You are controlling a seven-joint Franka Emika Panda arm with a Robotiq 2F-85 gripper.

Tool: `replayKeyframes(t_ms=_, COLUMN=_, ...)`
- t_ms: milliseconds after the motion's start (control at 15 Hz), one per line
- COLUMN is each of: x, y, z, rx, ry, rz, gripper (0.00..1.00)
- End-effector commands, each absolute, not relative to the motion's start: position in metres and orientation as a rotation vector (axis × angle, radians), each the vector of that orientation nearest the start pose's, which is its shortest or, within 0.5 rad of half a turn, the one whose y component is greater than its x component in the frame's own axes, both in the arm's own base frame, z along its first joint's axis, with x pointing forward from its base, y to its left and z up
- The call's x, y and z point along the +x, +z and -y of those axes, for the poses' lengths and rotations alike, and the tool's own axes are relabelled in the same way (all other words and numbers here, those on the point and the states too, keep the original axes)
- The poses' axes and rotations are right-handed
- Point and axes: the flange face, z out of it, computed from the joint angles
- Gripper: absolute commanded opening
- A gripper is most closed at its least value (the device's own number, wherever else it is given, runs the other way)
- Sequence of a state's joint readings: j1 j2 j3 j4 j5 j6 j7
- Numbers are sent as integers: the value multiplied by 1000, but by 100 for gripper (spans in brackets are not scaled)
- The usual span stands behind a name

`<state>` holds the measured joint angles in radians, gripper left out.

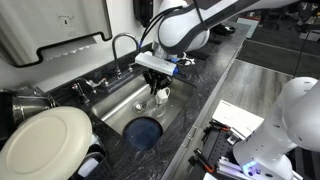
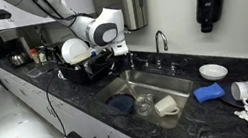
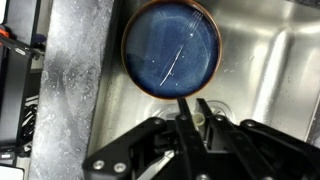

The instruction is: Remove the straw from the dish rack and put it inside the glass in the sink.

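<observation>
I need to lower the straw into the small clear glass (image 2: pixel 145 103) beside the bowl (image 2: pixel 122 103), because my gripper is still high above the sink.
My gripper (image 3: pixel 198 125) is shut on the straw (image 3: pixel 198 117), a thin pale tube that I see end-on between the fingers in the wrist view. The gripper hangs over the sink (image 1: pixel 120 105) in both exterior views (image 2: pixel 119 51). The sink basin (image 3: pixel 260 60) lies below it, and the dark blue bowl (image 3: pixel 172 45) lies just ahead. The small clear glass (image 2: pixel 145 103) stands in the sink (image 2: pixel 172 81) beside the bowl (image 2: pixel 122 103). The dish rack (image 2: pixel 89 70) with the white plate (image 2: pixel 75 50) stands beside the sink. The glass is hidden in the wrist view.
The curved faucet (image 1: pixel 125 45) rises behind the sink, close to the gripper. A pale cup (image 2: pixel 167 105) lies next to the glass. The large white plate (image 1: pixel 45 140) and a steel pot (image 1: pixel 30 100) stand at the near left. A blue sponge (image 2: pixel 209 92) lies on the dark countertop (image 2: pixel 202 112).
</observation>
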<state>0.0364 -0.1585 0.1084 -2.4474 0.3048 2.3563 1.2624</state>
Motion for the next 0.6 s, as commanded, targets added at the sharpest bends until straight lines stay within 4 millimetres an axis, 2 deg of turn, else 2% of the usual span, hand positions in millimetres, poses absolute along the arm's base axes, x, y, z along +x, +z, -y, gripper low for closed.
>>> replayKeyframes(t_ms=0, x=474, y=343, z=-68, rx=-2316, ry=82, rz=-1847, gripper=3)
replayKeyframes(t_ms=267, x=480, y=320, z=-63, rx=-2301, ry=87, rz=-1876, gripper=3)
replayKeyframes(t_ms=333, x=479, y=314, z=-62, rx=-2301, ry=100, rz=-1887, gripper=38)
replayKeyframes(t_ms=400, x=479, y=310, z=-60, rx=-2300, ry=117, rz=-1894, gripper=39)
replayKeyframes(t_ms=533, x=479, y=304, z=-58, rx=-2300, ry=137, rz=-1904, gripper=52)
